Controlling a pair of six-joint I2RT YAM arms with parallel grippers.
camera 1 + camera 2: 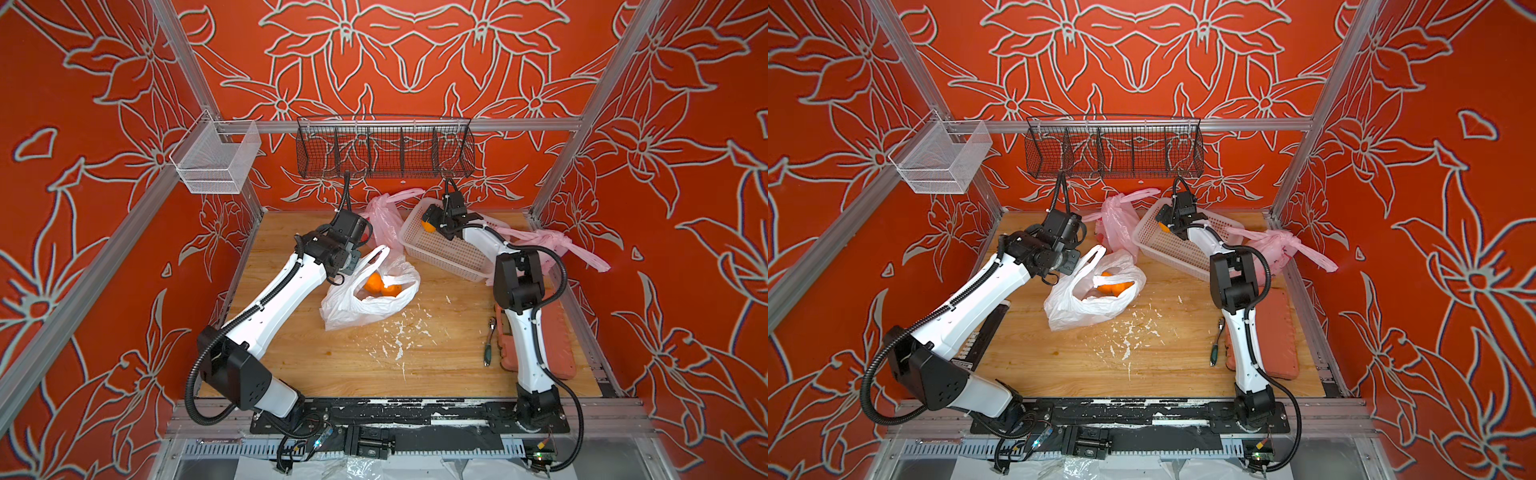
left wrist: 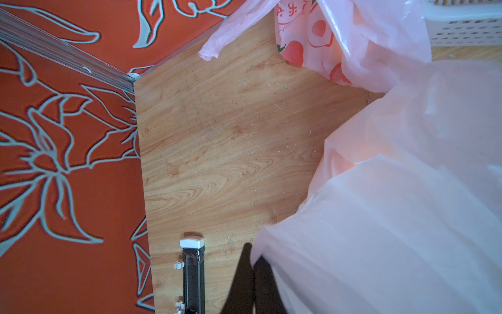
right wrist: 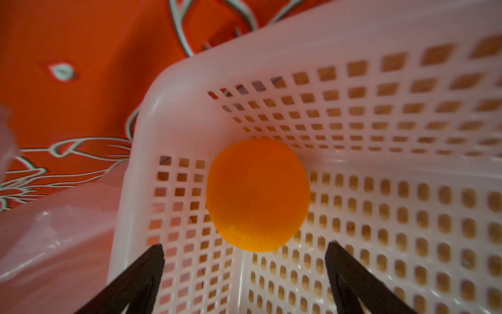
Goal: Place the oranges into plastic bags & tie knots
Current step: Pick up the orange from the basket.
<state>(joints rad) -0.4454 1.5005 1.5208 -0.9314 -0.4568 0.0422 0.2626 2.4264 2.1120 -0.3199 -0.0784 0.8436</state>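
Next, my right gripper will go down deeper into the basket's corner and close its open fingers around the orange [image 1: 429, 227], since it sits below and just ahead of them.
In both top views a white plastic bag [image 1: 365, 307] [image 1: 1092, 307] lies open mid-table with two oranges [image 1: 374, 282] inside. My left gripper [image 1: 353, 262] [image 2: 254, 261] is shut on the edge of its mouth, by a handle loop. The right gripper [image 3: 244, 247] [image 1: 434, 226] stands open inside a white perforated basket [image 1: 449, 253] [image 3: 353, 108]. One orange [image 3: 258, 195] [image 1: 427, 225] sits in the basket's corner, just ahead of the fingers and clear of them. A pink peach-print bag [image 1: 384, 220] [image 2: 307, 40] stands at the back. Another pink bag [image 1: 552, 245] lies at the right with a knot [image 1: 1285, 240].
A salmon-coloured case [image 1: 557, 332] and a green-handled tool [image 1: 489, 340] lie beside the right arm. White crumbs [image 1: 399, 332] litter the wooden table. A black wire basket [image 1: 384, 145] hangs on the rear rail and a white mesh bin [image 1: 216, 158] on the left rail.
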